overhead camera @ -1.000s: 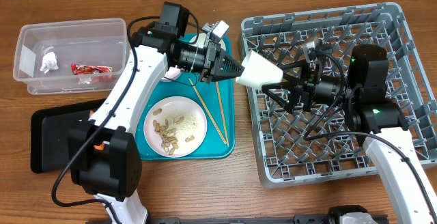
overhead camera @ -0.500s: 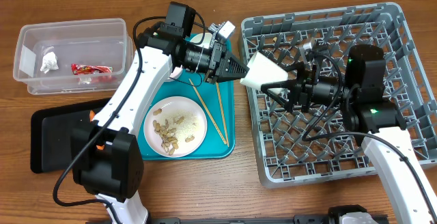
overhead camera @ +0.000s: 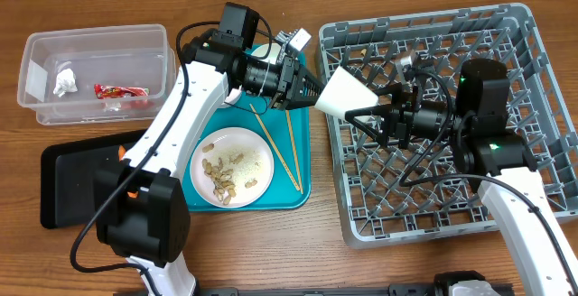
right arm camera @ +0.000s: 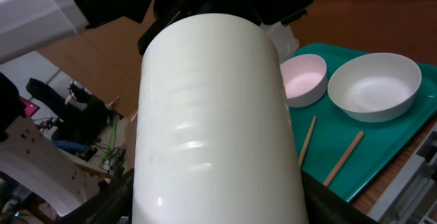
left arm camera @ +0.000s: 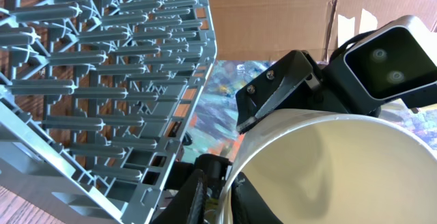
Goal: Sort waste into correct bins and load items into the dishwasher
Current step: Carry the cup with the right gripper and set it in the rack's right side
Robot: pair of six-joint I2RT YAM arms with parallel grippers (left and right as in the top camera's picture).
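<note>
I should move my right gripper to the right in the overhead view next, tilt it down and lower the cup point(overhead camera: 345, 95) into the near corner of the dishwasher, because its rack is empty.
A small white cup point(overhead camera: 345, 95) hangs on its side in the air between the two arms, at the left edge of the grey dish rack. My right gripper point(overhead camera: 363, 108) is shut on the cup's body point(right arm camera: 218, 115), one black finger point(right arm camera: 109, 198) pressed against each side. My left gripper point(overhead camera: 316, 93) still straddles the cup's rim point(left arm camera: 328, 169); its jaws stand slightly apart, and the outer finger point(left arm camera: 194, 195) is off the wall. Two chopsticks point(overhead camera: 284, 156) and a plate of peanut shells point(overhead camera: 233, 167) lie on the teal tray point(overhead camera: 302, 197).
The clear tub point(overhead camera: 95, 36) at the far left holds a red wrapper point(overhead camera: 120, 90) and a whitish scrap point(overhead camera: 64, 83). A black tray point(overhead camera: 68, 183) lies in front of it. A pink bowl point(right arm camera: 304, 79) and a white bowl point(right arm camera: 374, 86) sit on the teal tray's far end.
The cup has shifted slightly right toward the rack. The right fingers have closed in on its body, and the left jaws have loosened on the rim.
</note>
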